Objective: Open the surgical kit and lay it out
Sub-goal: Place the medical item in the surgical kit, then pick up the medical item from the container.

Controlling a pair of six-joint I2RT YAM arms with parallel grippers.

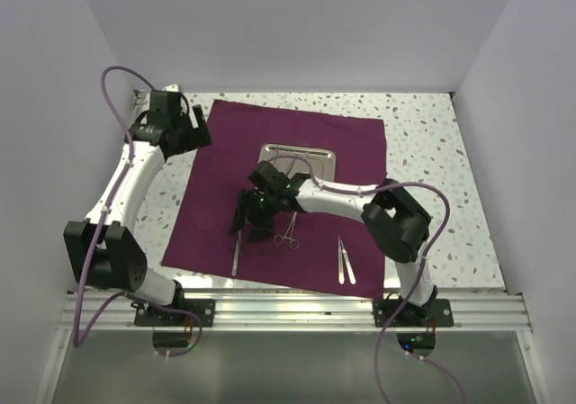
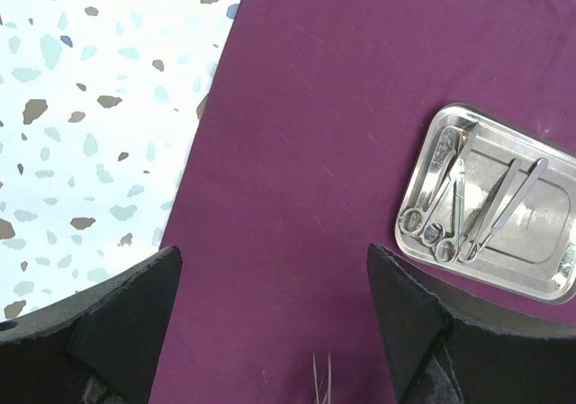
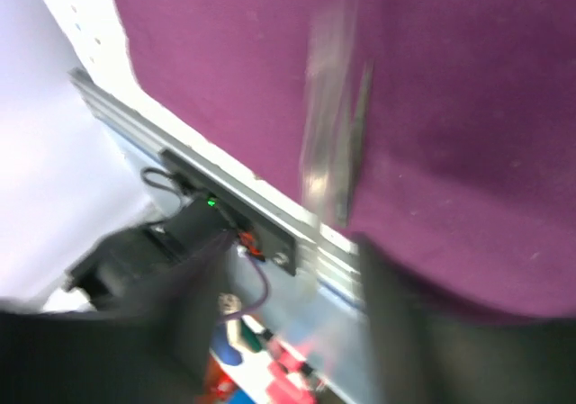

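I need to move my left gripper down and to the right in the top view next, onto the silver tweezers [image 2: 494,201] beside the scissors. They are still in the tray [image 2: 540,242].
The dark purple cloth [image 1: 225,179] lies spread flat on the table. The steel tray [image 1: 319,155] sits on its far middle, partly behind my right arm. In the left wrist view the tray [image 2: 540,242] holds several silver instruments [image 2: 454,202]. On the cloth lie a slim silver instrument [image 1: 236,256], ring-handled forceps [image 1: 288,234] and tweezers [image 1: 345,262]. My right gripper [image 1: 248,217] hovers low over the cloth's left middle, opening and just letting go of a slim silver instrument, which is blurred in its wrist view [image 3: 297,332]. My left gripper [image 1: 200,136] is open and empty [image 2: 274,260] over the cloth's far left corner.
The speckled tabletop [image 1: 423,152] surrounds the cloth. A metal rail [image 1: 297,307] runs along the near edge, also in the right wrist view [image 3: 225,188]. White walls enclose the left, back and right. Two thin silver tips [image 2: 321,377] show at the bottom edge of the left wrist view.
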